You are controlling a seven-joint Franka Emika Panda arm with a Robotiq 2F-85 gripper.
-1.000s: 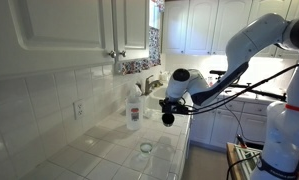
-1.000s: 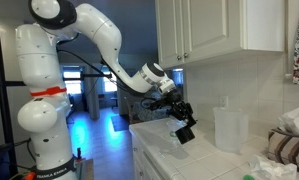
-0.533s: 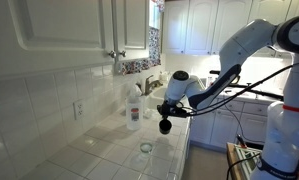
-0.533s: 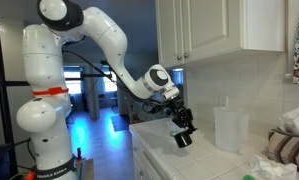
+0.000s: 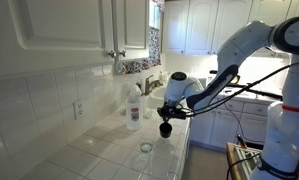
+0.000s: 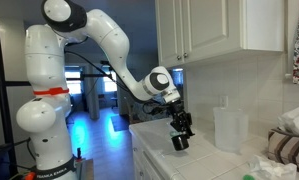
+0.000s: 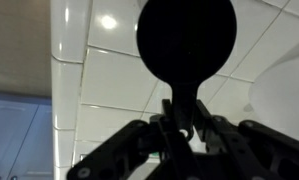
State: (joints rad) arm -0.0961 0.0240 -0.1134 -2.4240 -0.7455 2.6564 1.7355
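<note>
I should next move my gripper down and slightly toward the counter's edge until the head meets the white tiles, then release it, because the round head (image 5: 165,128) still hangs above them.
My gripper (image 5: 169,116) is shut on the handle of a black utensil with a round head (image 5: 165,128). It is held upright a little above the white tiled counter (image 5: 109,155). In an exterior view the gripper (image 6: 177,127) holds the utensil (image 6: 178,143) over the counter's near corner. In the wrist view the round black head (image 7: 186,38) fills the top, with its handle running down between my jaws (image 7: 184,125) and tiles beneath. A small clear glass (image 5: 145,148) stands on the counter just below and beside the utensil.
A plastic bottle with a red label (image 5: 134,112) stands by the tiled wall, with a faucet (image 5: 152,83) behind it. White cabinets (image 5: 79,30) hang overhead. A translucent container (image 6: 229,128) and a striped tissue box (image 6: 289,150) sit further along the counter.
The gripper has moved down toward the counter with the black utensil, and the utensil has turned from tilted to nearly upright.
</note>
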